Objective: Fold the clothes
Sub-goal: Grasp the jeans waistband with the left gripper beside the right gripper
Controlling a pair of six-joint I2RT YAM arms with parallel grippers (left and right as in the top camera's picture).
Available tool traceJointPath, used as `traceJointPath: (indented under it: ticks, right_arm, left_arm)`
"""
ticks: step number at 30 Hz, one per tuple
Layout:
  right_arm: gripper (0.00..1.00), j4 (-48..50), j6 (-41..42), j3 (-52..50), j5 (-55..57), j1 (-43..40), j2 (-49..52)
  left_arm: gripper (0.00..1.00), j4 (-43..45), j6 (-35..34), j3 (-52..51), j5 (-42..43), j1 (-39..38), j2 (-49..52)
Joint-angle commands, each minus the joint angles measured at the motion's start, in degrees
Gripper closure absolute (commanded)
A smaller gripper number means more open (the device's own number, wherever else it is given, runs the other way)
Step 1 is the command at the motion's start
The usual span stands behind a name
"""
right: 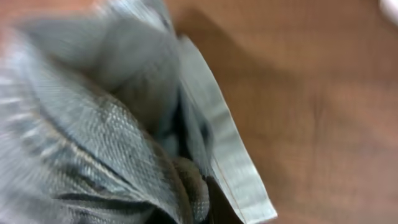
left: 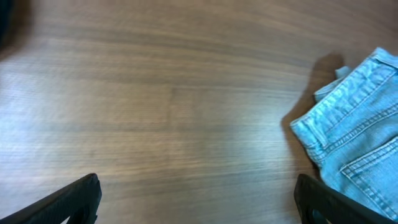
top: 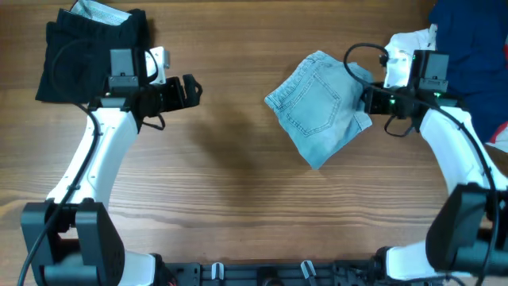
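Note:
My left gripper moves across the wood next, turning and coming down onto the shorts' closest stitched corner, while my right gripper opens to let go of the opposite edge.
Light blue denim shorts (top: 321, 107) lie folded and turned at an angle on the wooden table, right of centre. My right gripper (top: 367, 100) is at their right edge and shut on the cloth. In the right wrist view the bunched denim (right: 93, 124) fills the left side and hides the fingers. My left gripper (top: 190, 89) is open and empty over bare wood, well left of the shorts. In the left wrist view its fingers (left: 199, 205) stand wide apart, and the shorts (left: 357, 134) show at the right edge.
A folded black garment (top: 87, 52) with a grey piece on top lies at the back left, behind the left arm. A pile of white, dark blue and red clothes (top: 468, 40) sits at the back right corner.

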Motion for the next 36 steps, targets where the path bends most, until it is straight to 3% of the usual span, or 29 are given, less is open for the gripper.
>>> traceJointPath:
  ticks: [1, 2, 4, 13, 22, 28, 36]
  right_arm:
    - [0.36, -1.1, 3.3, -0.9, 0.7, 0.3, 4.2]
    - [0.23, -1.0, 4.0, -0.9, 0.5, 0.3, 4.4]
    - [0.14, -0.5, 4.5, -0.9, -0.4, 0.3, 4.2]
    - [0.13, -0.6, 4.6, -0.8, -2.1, 0.3, 3.7]
    - [0.13, -1.0, 4.6, -0.8, -2.8, 0.3, 3.7]
    - [0.12, -1.0, 4.4, -0.8, -2.9, 0.3, 3.7]
    - [0.12, -1.6, 4.0, -0.8, -2.9, 0.3, 3.7]
  left_arm:
    - [0.0, 2.9, 1.2, 1.1, 1.6, -3.0, 2.5]
    - [0.0, 4.2, 1.2, 1.1, 2.3, -3.7, 3.3]
    - [0.0, 7.8, 1.4, 1.1, 3.8, -5.9, 5.6]
    - [0.0, 23.1, 2.9, 3.0, 3.7, -13.6, 16.9]
    - [0.0, 15.2, 10.8, 16.2, 2.1, -22.1, 26.5]
    - [0.06, 15.0, 20.5, 16.3, -5.8, -26.0, 28.2]
    - [0.04, 14.4, 23.8, 16.3, -14.0, -27.5, 30.6]
